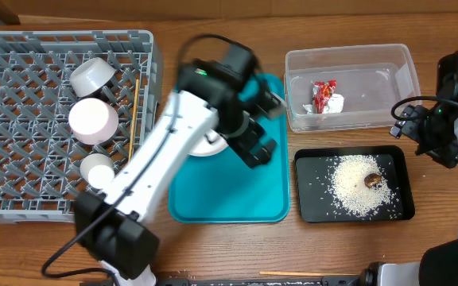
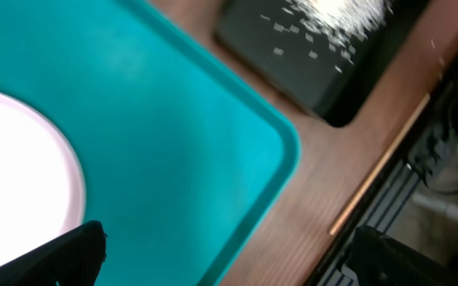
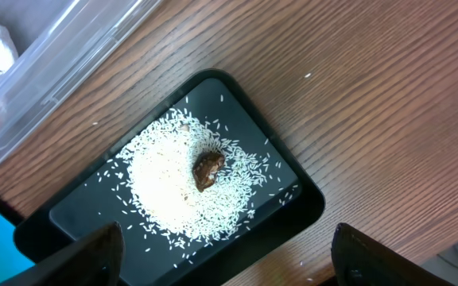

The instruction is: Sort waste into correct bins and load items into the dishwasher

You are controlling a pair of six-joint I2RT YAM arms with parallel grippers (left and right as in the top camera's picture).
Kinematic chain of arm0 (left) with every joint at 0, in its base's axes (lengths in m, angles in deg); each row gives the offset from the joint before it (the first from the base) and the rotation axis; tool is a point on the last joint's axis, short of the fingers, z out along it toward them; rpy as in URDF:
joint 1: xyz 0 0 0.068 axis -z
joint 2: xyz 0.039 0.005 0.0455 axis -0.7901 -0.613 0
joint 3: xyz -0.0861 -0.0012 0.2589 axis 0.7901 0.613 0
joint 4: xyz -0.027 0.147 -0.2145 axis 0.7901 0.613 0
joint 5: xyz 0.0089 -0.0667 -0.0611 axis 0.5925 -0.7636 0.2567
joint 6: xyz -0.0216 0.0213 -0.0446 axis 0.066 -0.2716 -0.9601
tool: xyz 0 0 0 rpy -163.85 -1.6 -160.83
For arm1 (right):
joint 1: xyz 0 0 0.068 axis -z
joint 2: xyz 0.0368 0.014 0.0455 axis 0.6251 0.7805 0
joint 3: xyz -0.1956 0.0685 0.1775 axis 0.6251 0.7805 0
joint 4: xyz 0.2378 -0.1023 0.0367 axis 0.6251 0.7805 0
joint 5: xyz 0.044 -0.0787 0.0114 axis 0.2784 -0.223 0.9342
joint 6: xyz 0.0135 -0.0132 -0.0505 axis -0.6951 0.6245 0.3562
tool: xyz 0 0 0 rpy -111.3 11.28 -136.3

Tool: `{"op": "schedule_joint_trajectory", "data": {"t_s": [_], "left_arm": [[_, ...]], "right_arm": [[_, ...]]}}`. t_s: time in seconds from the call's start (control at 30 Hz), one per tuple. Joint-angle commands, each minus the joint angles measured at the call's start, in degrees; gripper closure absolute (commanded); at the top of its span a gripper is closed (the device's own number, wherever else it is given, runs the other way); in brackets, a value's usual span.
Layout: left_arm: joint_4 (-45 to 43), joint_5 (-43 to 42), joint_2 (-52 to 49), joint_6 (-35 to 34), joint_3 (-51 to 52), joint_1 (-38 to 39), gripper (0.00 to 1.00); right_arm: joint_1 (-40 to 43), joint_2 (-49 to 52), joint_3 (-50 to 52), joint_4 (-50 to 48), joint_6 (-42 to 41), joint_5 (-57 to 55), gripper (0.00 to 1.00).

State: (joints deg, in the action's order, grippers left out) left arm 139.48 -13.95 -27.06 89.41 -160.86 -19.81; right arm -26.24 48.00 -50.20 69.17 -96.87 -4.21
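The white plate has empty teal surface beside it that leaves room, so my left gripper will lower toward it, onto the plate's rim facing the black tray [image 1: 308, 202].
My left gripper [image 1: 258, 151] [image 2: 237, 262] hangs open and empty over the teal serving tray [image 1: 229, 191] [image 2: 173, 135], beside the white plate [image 1: 207, 145] [image 2: 14, 175], which my arm partly hides. My right gripper [image 1: 432, 144] [image 3: 237, 258] is open with nothing in it, near the right end of the black tray [image 1: 308, 202] [image 3: 293, 191]. That tray holds rice [image 1: 355, 187] [image 3: 173, 187] and a brown lump [image 1: 372, 181] [image 3: 207, 169]. The red-and-white wrapper [image 1: 324, 97] lies in the clear tub [image 1: 388, 71] [image 3: 62, 56]. White and pale pink bowls [image 1: 94, 119] and one chopstick [image 1: 136, 107] sit in the grey rack [image 1: 22, 95].
Another chopstick [image 1: 293, 274] [image 2: 380, 163] lies on the wood by the table's front edge, below the teal tray and the black tray. The clear tub stands directly behind the black tray. The rack fills the left side of the table.
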Motion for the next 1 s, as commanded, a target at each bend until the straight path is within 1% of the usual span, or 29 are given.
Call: {"op": "schedule_joint_trajectory", "data": {"t_s": [0.0,0.13,0.17,0.23,0.3,0.33,0.43,0.5,0.57,0.67,0.7,0.77,0.87,0.9,0.97], "left_arm": [[0.0,4.8,-1.9,-0.1,0.9,4.5,0.00],[-3.0,14.9,-1.8,-7.8,0.9,3.2,0.00],[-3.8,16.3,-1.8,-8.6,0.9,2.8,0.00],[-6.8,19.5,-2.2,-8.9,1.1,1.7,0.03],[-8.9,19.7,-3.2,-8.9,1.4,1.3,0.04],[-10.0,20.5,-4.6,-8.9,1.8,1.3,0.08],[-10.5,22.5,-8.2,-11.0,2.3,1.4,0.08],[-10.8,22.6,-12.5,-11.9,2.5,1.3,0.10],[-11.4,22.7,-16.2,-11.9,2.5,1.3,0.15],[-11.6,22.7,-21.1,-12.9,2.5,1.4,0.32],[-11.7,22.6,-22.7,-13.2,2.5,1.2,0.50],[-11.5,22.7,-23.7,-13.2,2.5,1.2,0.70],[-11.0,22.9,-23.8,-13.7,2.1,1.3,0.96],[-8.8,24.2,-23.7,-16.3,0.2,1.3,0.96],[-5.6,24.1,-22.7,-17.7,-3.9,1.2,0.96]], "right_arm": [[0.2,-1.3,-1.5,-0.1,-0.6,1.4,0.15],[0.2,-1.3,-1.5,-0.1,-0.5,1.4,0.14],[0.2,-1.3,-1.5,-0.1,-0.5,1.4,0.14],[0.2,-1.3,-1.5,-0.2,-0.5,1.9,0.14],[0.2,-1.3,-1.5,-0.1,-0.4,2.2,0.14],[0.2,-1.3,-1.5,-0.1,-0.4,2.2,0.14],[0.2,-1.3,-1.5,-0.1,0.0,2.4,0.14],[0.2,-1.3,-1.5,-0.2,0.0,2.5,0.15],[0.2,-1.3,-1.5,-0.1,0.0,2.4,0.14],[0.2,-1.3,-1.5,-0.1,0.0,2.4,0.14],[0.2,-1.3,-1.5,-0.1,0.0,2.5,0.15],[0.2,-1.3,-1.5,-0.2,0.0,2.5,0.14],[0.2,-1.3,-1.5,-0.1,0.0,2.4,0.15],[0.2,-1.3,-1.5,-0.1,0.0,2.4,0.15],[0.2,-1.3,-1.5,-0.1,0.0,2.4,0.14]]}}
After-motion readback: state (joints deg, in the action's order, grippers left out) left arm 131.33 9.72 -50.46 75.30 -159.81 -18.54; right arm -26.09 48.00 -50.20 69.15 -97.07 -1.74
